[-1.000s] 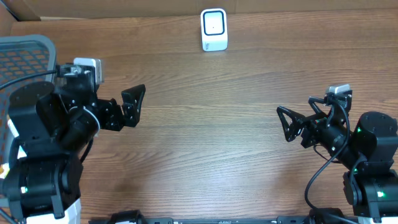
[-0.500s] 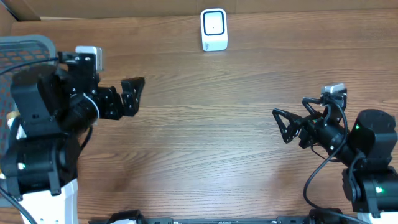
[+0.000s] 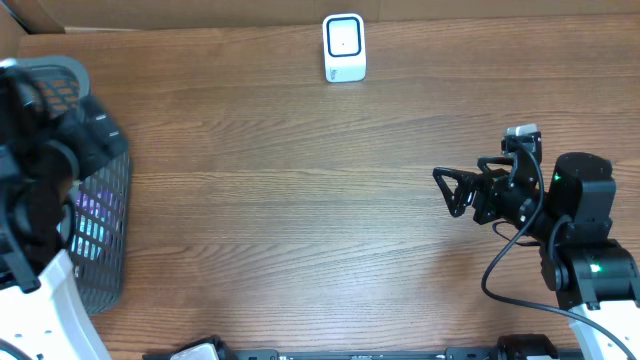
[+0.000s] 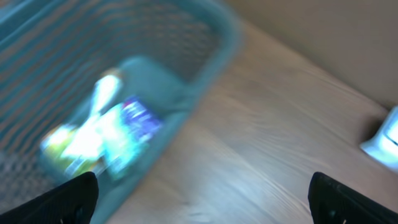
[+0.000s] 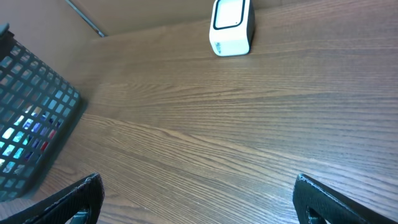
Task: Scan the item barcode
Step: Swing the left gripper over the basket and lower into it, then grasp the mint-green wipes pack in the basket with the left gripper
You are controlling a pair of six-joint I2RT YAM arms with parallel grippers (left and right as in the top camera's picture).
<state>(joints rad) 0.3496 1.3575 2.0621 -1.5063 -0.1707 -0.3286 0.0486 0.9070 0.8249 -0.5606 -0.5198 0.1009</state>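
My left gripper will next move back over the basket's rim and down, as the pale aqua packet (image 3: 89,234) (image 4: 118,140) lies below and back from it, inside the basket's sides.
The white barcode scanner (image 3: 344,47) stands upright at the table's far edge; it also shows in the right wrist view (image 5: 231,26) and blurred at the right edge of the left wrist view (image 4: 382,140). Colourful packaged items (image 4: 106,134) lie blurred inside the grey mesh basket (image 4: 186,56). My left gripper (image 4: 199,202) is open and empty, above the table just beside the basket. In the overhead view the left arm (image 3: 40,170) is a blur over the basket (image 3: 100,220). My right gripper (image 3: 452,190) is open and empty above bare wood, pointing left.
The basket (image 5: 31,118) stands at the table's left edge. A brown cardboard wall (image 3: 200,12) runs behind the table's far edge. The right arm's base (image 3: 590,270) sits at the front right corner.
The left arm has swung left from just right of the basket to above the basket, blurring in motion. The right gripper has edged slightly left. Both grippers stay open.
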